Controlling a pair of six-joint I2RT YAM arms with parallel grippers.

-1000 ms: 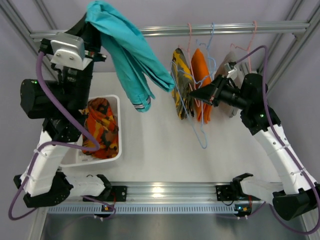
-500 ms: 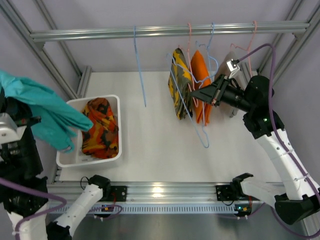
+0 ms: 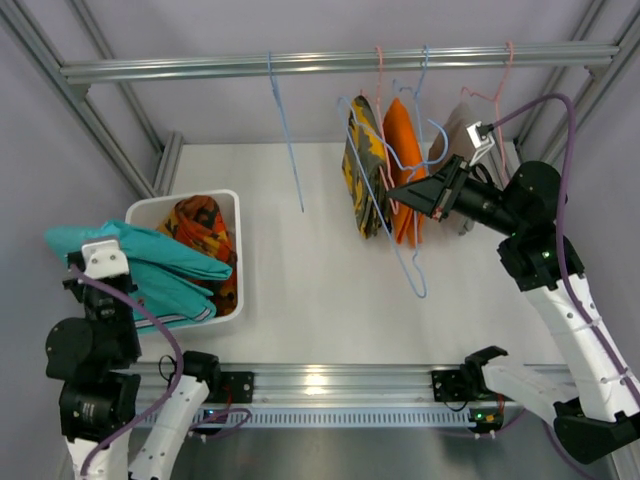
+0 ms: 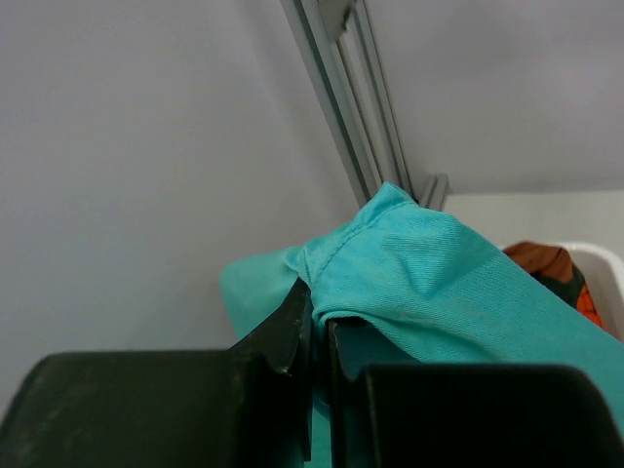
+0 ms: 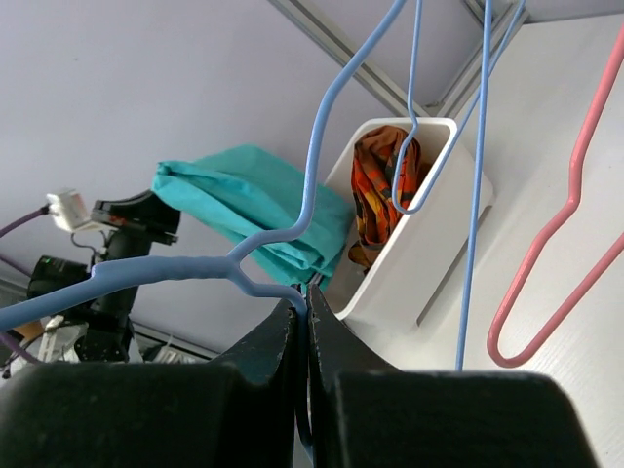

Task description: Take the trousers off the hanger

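My left gripper goes down and over the white bin toward the patterned trousers next, since part of the teal trousers still hangs outside the bin.
My left gripper is shut on the plain teal trousers and holds them over the left edge of the white bin; the left wrist view shows the jaws pinching a teal fold. Patterned orange, red and yellow trousers lie in the bin. My right gripper is shut on a light blue wire hanger; the right wrist view shows the wire between the jaws. More patterned trousers hang beside it.
An orange garment and pink hangers hang from the metal rail. An empty blue hanger hangs left of the middle. Frame posts stand at the back corners. The right wrist view shows the bin and a pink hanger.
The left arm swung the teal trousers off the rail, down and to the left, and now holds them over the bin. The right gripper shifted slightly right with the blue hanger.
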